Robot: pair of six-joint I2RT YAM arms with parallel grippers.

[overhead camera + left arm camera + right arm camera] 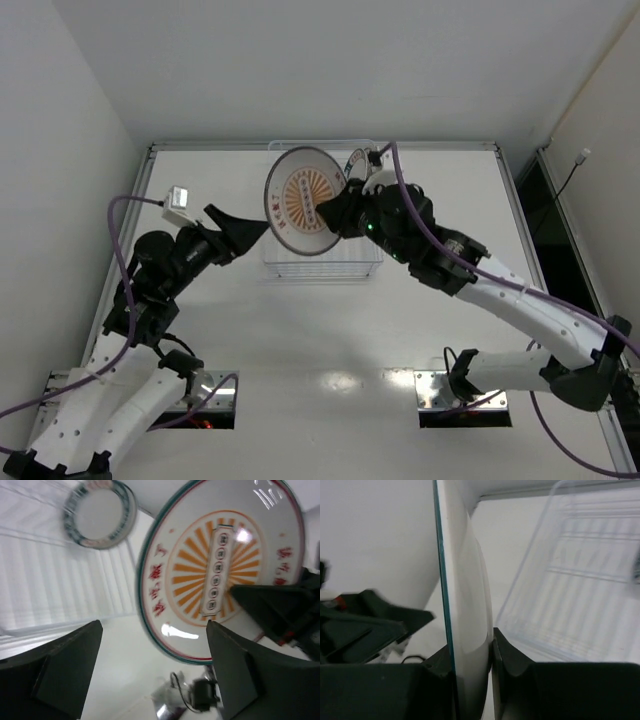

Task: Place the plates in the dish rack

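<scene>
Next, my right gripper will turn outward, lower the orange-patterned plate in and release, since the free slots beside the teal-rimmed plate lie below and outward of it.
The orange-patterned plate stands on edge in the air over the left end of the clear dish rack. My right gripper is shut on its right rim. In the right wrist view the plate is edge-on, pinched between the right gripper fingers. My left gripper stands open just left of the plate, apart from it. In the left wrist view the plate faces the open left gripper. A plate with a dark teal rim stands at the rack's far end.
The rack lies beneath the held plate, its ribbed floor showing. The teal-rimmed plate sits beyond the rack floor in the left wrist view. White walls close in the table on the left and at the back.
</scene>
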